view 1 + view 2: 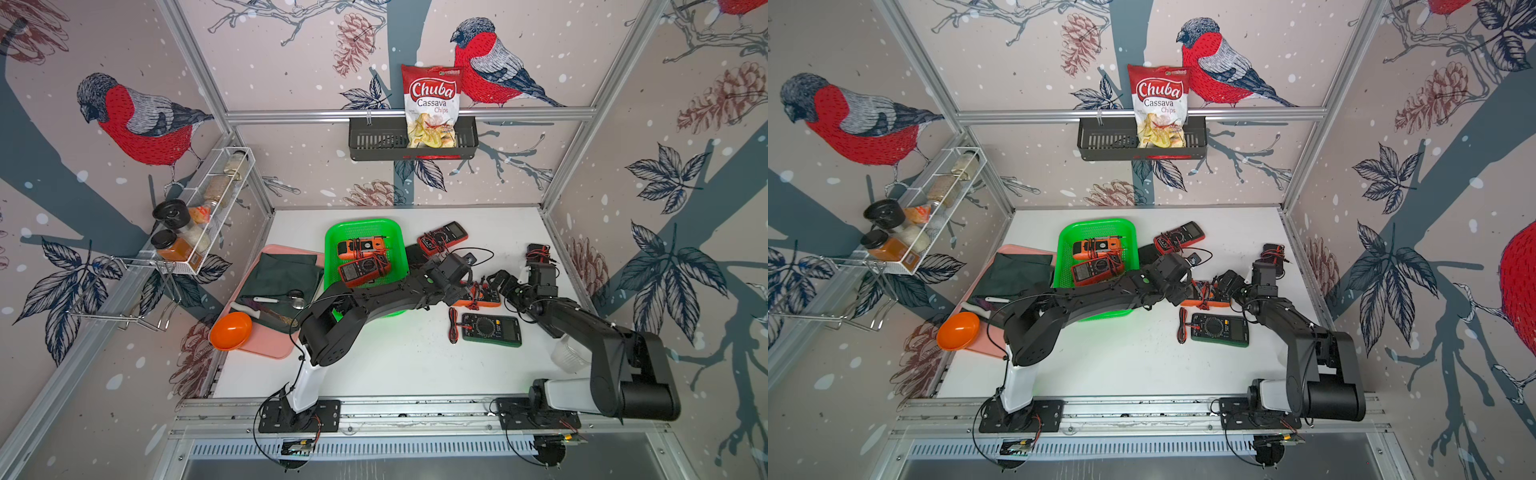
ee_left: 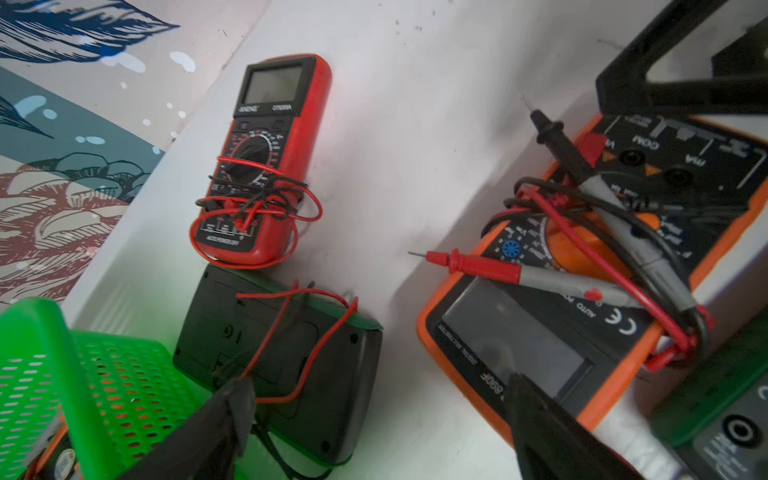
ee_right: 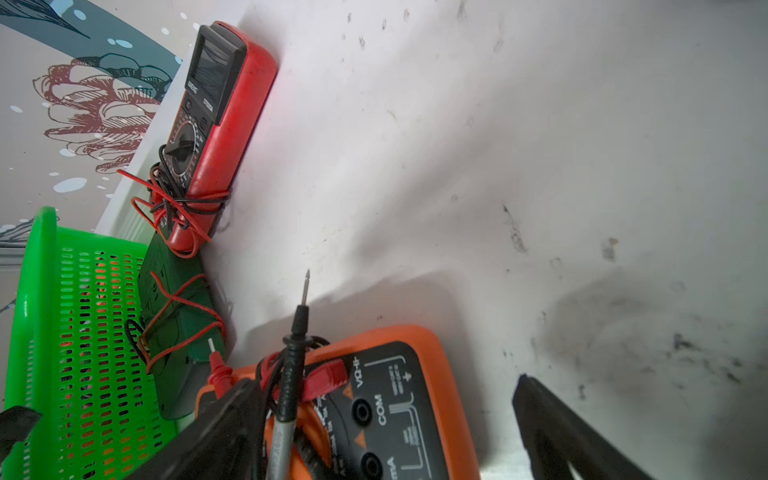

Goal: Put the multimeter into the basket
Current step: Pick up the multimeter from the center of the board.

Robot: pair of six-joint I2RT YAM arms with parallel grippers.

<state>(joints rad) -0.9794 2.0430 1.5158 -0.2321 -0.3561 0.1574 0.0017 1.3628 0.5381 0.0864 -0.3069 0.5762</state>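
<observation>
The orange multimeter's socket end (image 1: 490, 296) (image 3: 406, 408) lies flat on the table below my right gripper, so I will lower the gripper and tilt it sideways to close across the thickness of the case.
The bright green basket (image 1: 332, 245) (image 1: 1065, 245) stands at the back middle of the table with one orange and one red multimeter (image 1: 363, 259) lying in it. Another orange multimeter (image 1: 484, 300) (image 1: 1204, 298), wrapped in red and black leads, lies on the table to the right of the basket. My left gripper (image 1: 461, 290) (image 2: 382, 415) is open at its screen end. My right gripper (image 1: 496, 283) (image 3: 390, 428) is open and straddles its socket end (image 3: 395, 407), one finger (image 3: 552, 424) clear of the case. The basket's mesh wall (image 2: 41, 332) (image 3: 37, 291) shows in both wrist views.
A red multimeter (image 1: 442, 237) and a face-down green one (image 2: 282, 365) lie beside the basket, and a green multimeter (image 1: 492, 329) lies nearer the front. A pink tray (image 1: 270, 349) with cloth, utensils and an orange bowl (image 1: 230, 331) sits left. A clear cup (image 1: 569, 353) stands right.
</observation>
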